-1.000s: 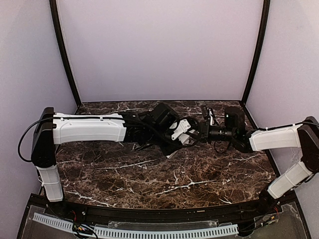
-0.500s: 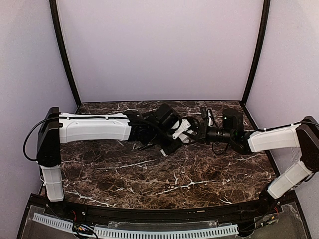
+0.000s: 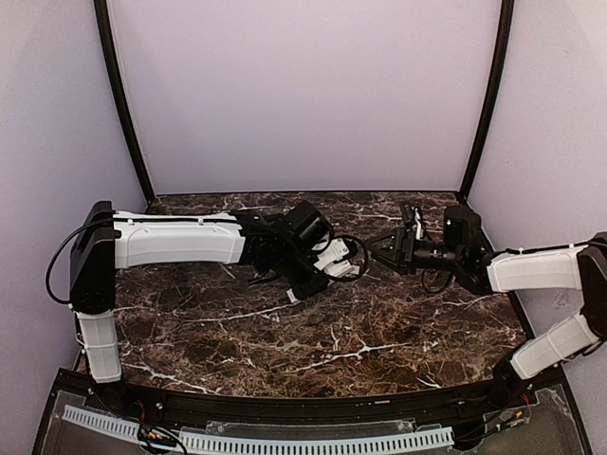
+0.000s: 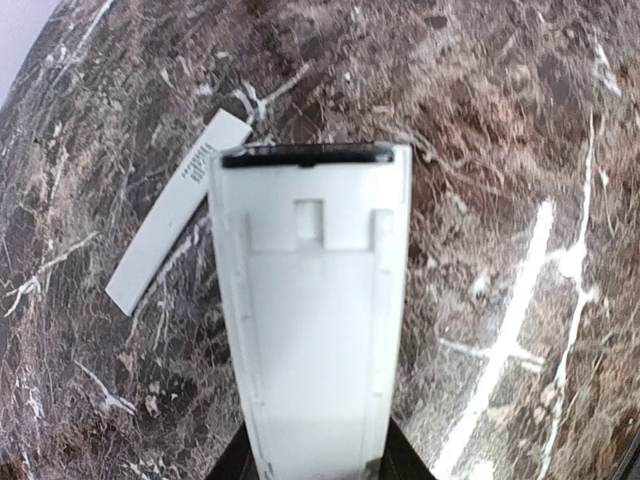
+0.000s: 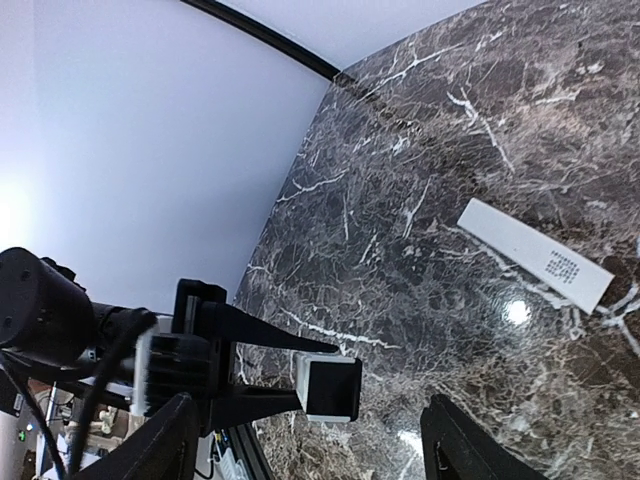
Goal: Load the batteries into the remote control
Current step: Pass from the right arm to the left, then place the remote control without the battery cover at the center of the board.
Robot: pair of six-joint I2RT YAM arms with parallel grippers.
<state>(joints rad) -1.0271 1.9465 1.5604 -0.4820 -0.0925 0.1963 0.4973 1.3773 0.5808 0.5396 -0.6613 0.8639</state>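
I will move my left gripper back and down next, toward the bare marble nearer the base, and let go of the remote control (image 4: 312,320) there, because that part of the marble is empty.
The remote control (image 4: 312,320), a slim white bar with a dark far end, has its open recess facing the left wrist camera. My left gripper (image 4: 318,466) is shut on its near end and holds it above the table. From above, the remote (image 3: 334,258) sits mid-table in the left gripper (image 3: 322,263). My right gripper (image 3: 384,248) is a short way to its right, open and holding nothing. In the right wrist view the remote's end (image 5: 330,388) shows between the left gripper's dark fingers, ahead of my open right gripper (image 5: 310,462). No batteries show in any view.
A flat white cover strip with small print (image 4: 178,225) lies on the dark marble table (image 4: 520,150) to the right of the remote and behind it. It also shows as a strip (image 5: 535,255) in the right wrist view. Lilac walls enclose the table (image 3: 379,332).
The right gripper has opened and drawn back to the right, away from the remote. The left gripper has shifted slightly left and nearer with the remote.
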